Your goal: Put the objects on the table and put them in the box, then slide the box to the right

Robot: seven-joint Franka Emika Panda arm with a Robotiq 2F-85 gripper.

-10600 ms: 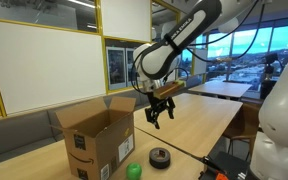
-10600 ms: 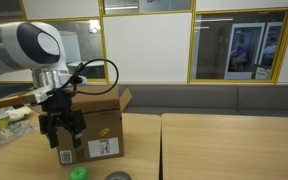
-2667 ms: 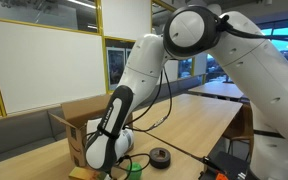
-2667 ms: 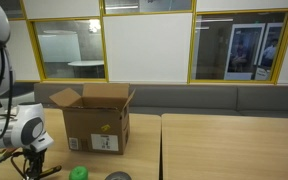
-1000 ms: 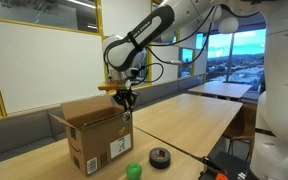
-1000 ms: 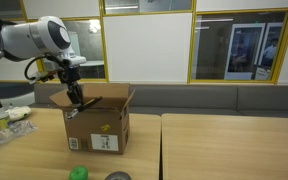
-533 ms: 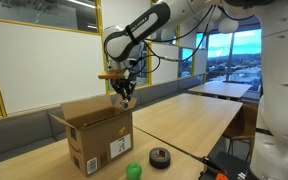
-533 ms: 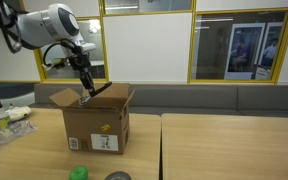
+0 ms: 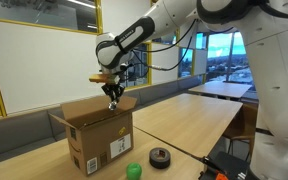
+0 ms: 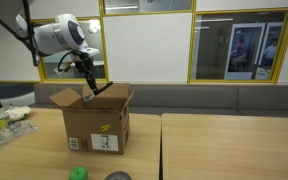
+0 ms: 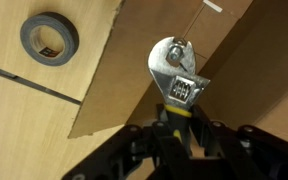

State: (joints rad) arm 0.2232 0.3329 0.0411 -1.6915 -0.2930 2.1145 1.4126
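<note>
My gripper still has to move away from my base past the flap and go down into the open cardboard box [image 9: 99, 138] before it opens.
My gripper [image 9: 112, 97] hangs over the open top of the cardboard box [image 9: 99, 138], also seen from the other side [image 10: 96, 126]. It is shut on an adjustable wrench [image 11: 176, 70] with a yellow and black handle. The wrench's silver head points down toward the box flap [image 11: 134, 60]. In the exterior view the gripper [image 10: 90, 86] sits just above the box rim. A green ball [image 9: 133, 171] and a black tape roll [image 9: 160, 156] lie on the table in front of the box. The roll [image 11: 49, 38] shows in the wrist view too.
The box stands on a wooden table [image 9: 194, 125] with a seam [image 10: 161, 145] running to a second tabletop. A clear bag with items [image 10: 9, 115] lies beside the box. A bench and glass walls are behind.
The gripper, now shut on the wrench, has shifted sideways above the box opening and turned a little. Box, ball and tape roll have not moved.
</note>
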